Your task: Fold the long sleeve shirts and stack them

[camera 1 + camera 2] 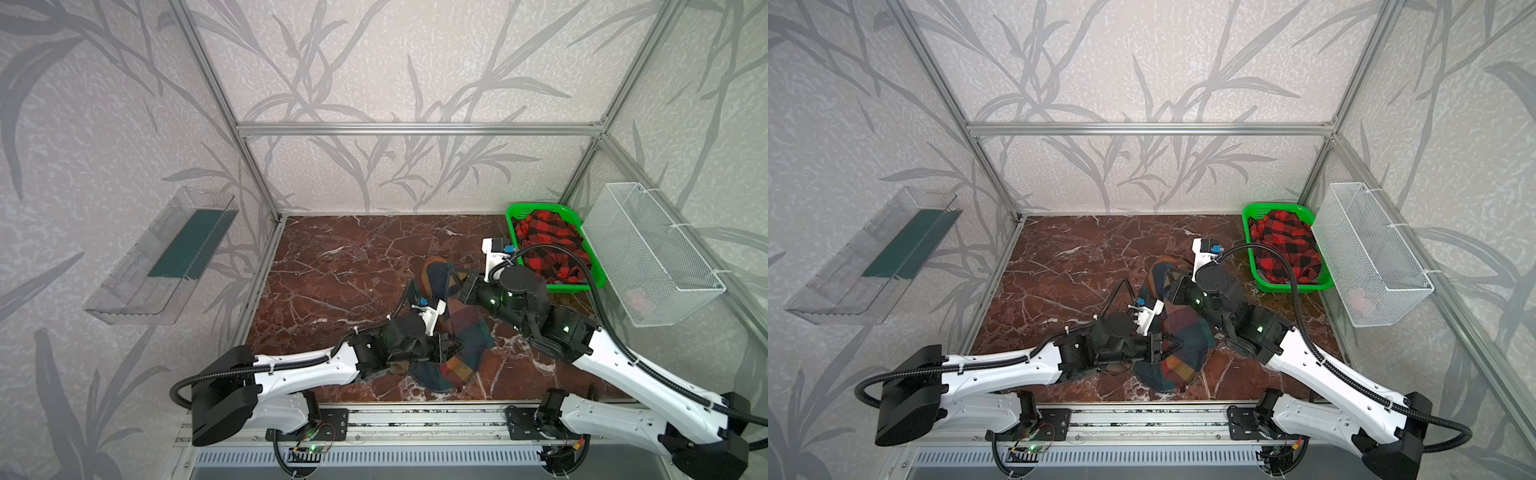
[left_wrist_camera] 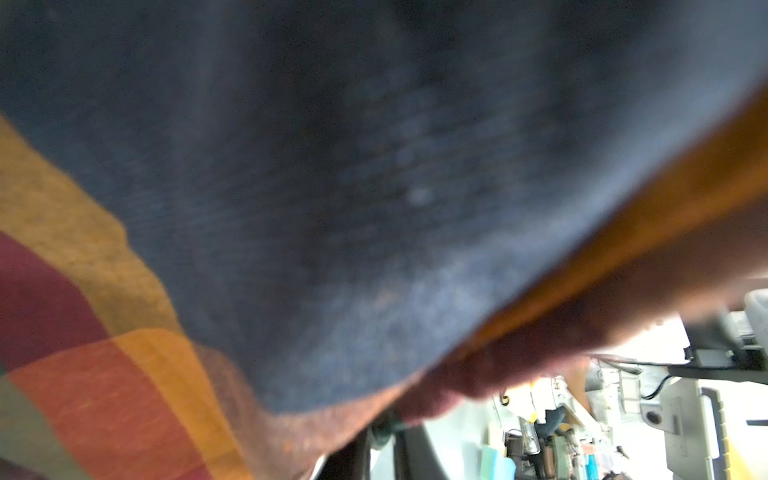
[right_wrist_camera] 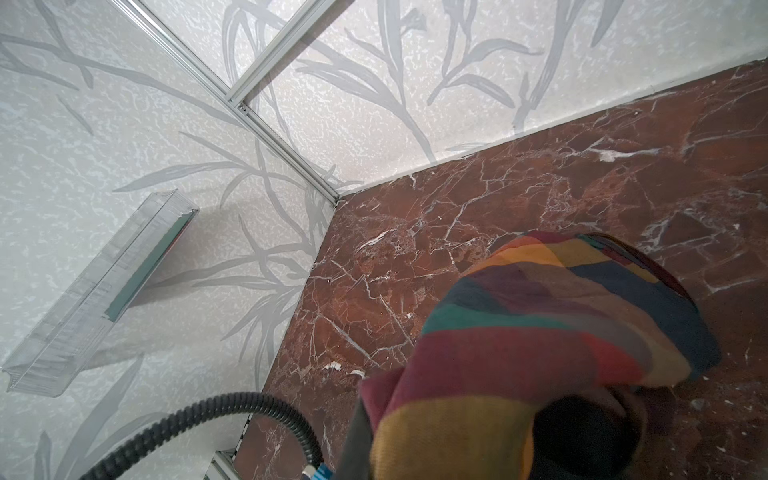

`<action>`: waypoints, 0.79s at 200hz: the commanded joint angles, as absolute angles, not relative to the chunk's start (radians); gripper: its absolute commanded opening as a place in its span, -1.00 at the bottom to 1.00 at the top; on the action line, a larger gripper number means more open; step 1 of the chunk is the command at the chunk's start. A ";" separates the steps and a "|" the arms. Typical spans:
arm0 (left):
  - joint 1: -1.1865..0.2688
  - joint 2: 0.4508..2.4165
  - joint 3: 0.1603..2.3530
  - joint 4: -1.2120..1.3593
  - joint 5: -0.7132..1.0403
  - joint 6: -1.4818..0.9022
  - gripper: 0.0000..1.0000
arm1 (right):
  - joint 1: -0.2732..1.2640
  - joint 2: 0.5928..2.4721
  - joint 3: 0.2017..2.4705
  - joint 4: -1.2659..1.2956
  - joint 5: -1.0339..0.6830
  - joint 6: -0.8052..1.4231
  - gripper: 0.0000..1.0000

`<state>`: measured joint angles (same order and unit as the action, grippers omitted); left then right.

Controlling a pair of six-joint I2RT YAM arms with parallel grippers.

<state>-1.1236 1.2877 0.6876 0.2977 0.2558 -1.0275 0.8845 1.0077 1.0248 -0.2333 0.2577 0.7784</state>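
Observation:
My right gripper lowers toward the plaid cloth on the tabletop just below it next and releases the cloth's far end, since that end still hangs raised.
A plaid long sleeve shirt (image 1: 465,332) (image 1: 1183,328) in navy, orange, green and red blocks hangs crumpled over the middle of the marble table (image 1: 332,266). My left gripper (image 1: 452,345) (image 1: 1177,345) is shut on its near part, and navy cloth (image 2: 332,187) fills the left wrist view. My right gripper (image 1: 455,276) (image 1: 1169,274) is shut on the far, raised end, where cloth (image 3: 540,332) drapes over its fingers. The red-and-black check shirt (image 1: 548,245) (image 1: 1285,249) lies bunched in the green basket (image 1: 536,206) at the back right.
A white wire-mesh basket (image 1: 648,249) hangs on the right wall beside the green basket. A clear plastic tray (image 1: 166,257) is fixed to the left wall. Aluminium frame posts (image 1: 257,187) and papered walls close in the table; a metal rail (image 1: 415,419) runs along the front.

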 commanded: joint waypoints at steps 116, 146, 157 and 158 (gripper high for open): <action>-0.658 0.880 1.442 -1.133 0.027 -0.341 -1.00 | 0.776 0.982 0.830 -0.150 0.192 0.834 -1.00; -0.653 0.909 1.590 -1.149 -0.179 -0.204 -1.00 | 0.773 1.011 0.830 -0.157 0.137 0.790 -0.46; -0.652 0.913 1.625 -1.124 -0.246 -0.155 -1.00 | 0.768 1.007 0.826 -0.183 0.141 0.774 -0.24; -0.652 0.913 1.628 -1.121 -0.251 -0.152 -1.00 | 0.767 1.006 0.825 -0.185 0.141 0.773 -0.22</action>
